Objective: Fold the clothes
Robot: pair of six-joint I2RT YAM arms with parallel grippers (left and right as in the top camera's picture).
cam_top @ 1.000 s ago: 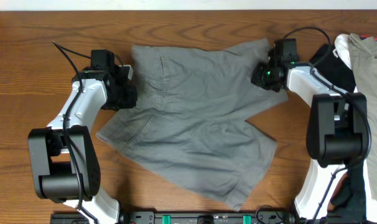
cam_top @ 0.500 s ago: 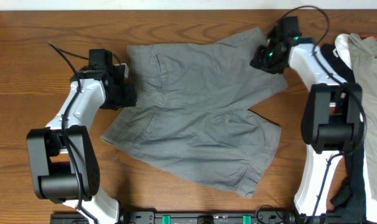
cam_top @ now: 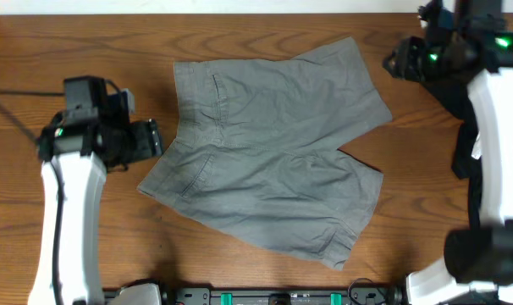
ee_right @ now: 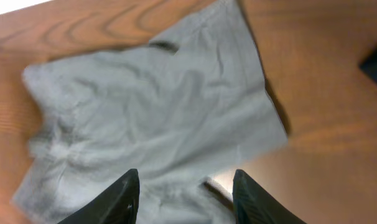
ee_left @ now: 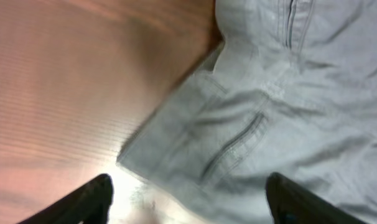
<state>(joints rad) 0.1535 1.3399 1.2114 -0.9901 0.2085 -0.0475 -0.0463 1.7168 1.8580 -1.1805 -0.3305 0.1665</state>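
Observation:
Next, the left gripper moves down open and draws back onto the waistband's near corner [cam_top: 146, 187] [ee_left: 127, 158], since that corner sticks out with bare wood on either side.
The grey-olive shorts [cam_top: 273, 152] lie spread flat in the middle of the wooden table, waistband toward the left and legs toward the right. My left gripper [cam_top: 153, 140] hovers just left of the waistband corner, open and empty. In the left wrist view its dark fingertips [ee_left: 92, 199] stand wide apart above the shorts [ee_left: 288, 112] and bare wood. My right gripper [cam_top: 394, 63] hangs off the far right leg's edge, open. The right wrist view shows its fingers [ee_right: 117, 199] apart above the shorts [ee_right: 157, 112], holding nothing.
Bare wooden table [cam_top: 70, 42] surrounds the shorts. A black garment [cam_top: 461, 157] shows at the right edge behind my right arm, and a dark corner [ee_right: 376, 59] of something shows in the right wrist view. A black rail [cam_top: 273, 297] runs along the front edge.
Both grippers have opened and let go of the shorts. The left arm drew back to the left and the right arm rose up and to the right. The shorts now lie flat.

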